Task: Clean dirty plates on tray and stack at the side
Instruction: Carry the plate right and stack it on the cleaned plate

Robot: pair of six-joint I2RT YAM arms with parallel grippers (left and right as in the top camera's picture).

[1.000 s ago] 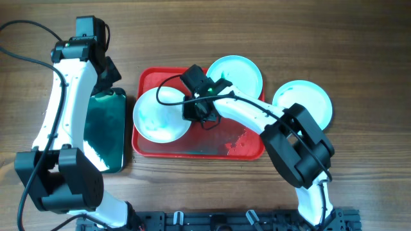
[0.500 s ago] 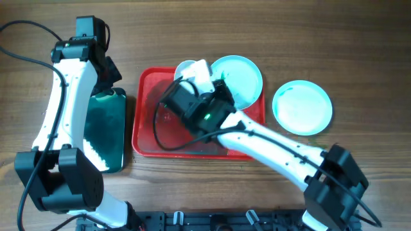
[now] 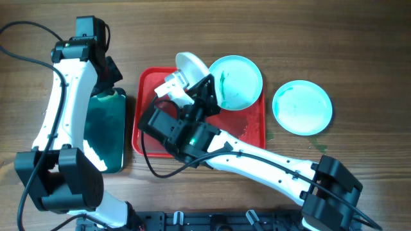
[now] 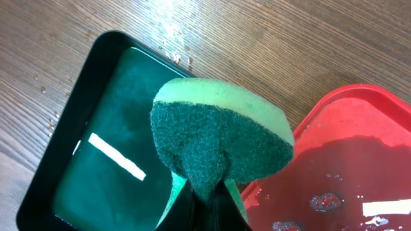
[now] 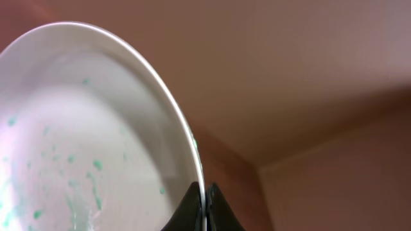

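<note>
I should next swing my right gripper over a turquoise plate on the tabletop beside the tray. Then I should turn the white plate flat and lower it.
My right gripper (image 3: 187, 77) is shut on the rim of a white plate (image 3: 192, 64) and holds it tipped on edge above the back of the red tray (image 3: 252, 128). In the right wrist view the fingertips (image 5: 204, 206) pinch the rim, and the plate (image 5: 77, 147) has small green specks. A second plate (image 3: 235, 81) with a green smear rests on the tray's back right corner. A third turquoise plate (image 3: 302, 107) lies on the table to the right. My left gripper (image 3: 108, 76) is shut on a green sponge (image 4: 221, 138) above the black basin (image 4: 96, 147).
The black basin (image 3: 106, 131) holds dark green water, left of the tray. The tray (image 4: 359, 167) holds a film of water with bubbles. My right arm (image 3: 257, 160) stretches across the tray's front. A rail runs along the table's front edge (image 3: 212, 218).
The right gripper lifted the plate off the tray's left side and tipped it on edge toward the back. The right arm swung to the tray's front. The left arm has not moved.
</note>
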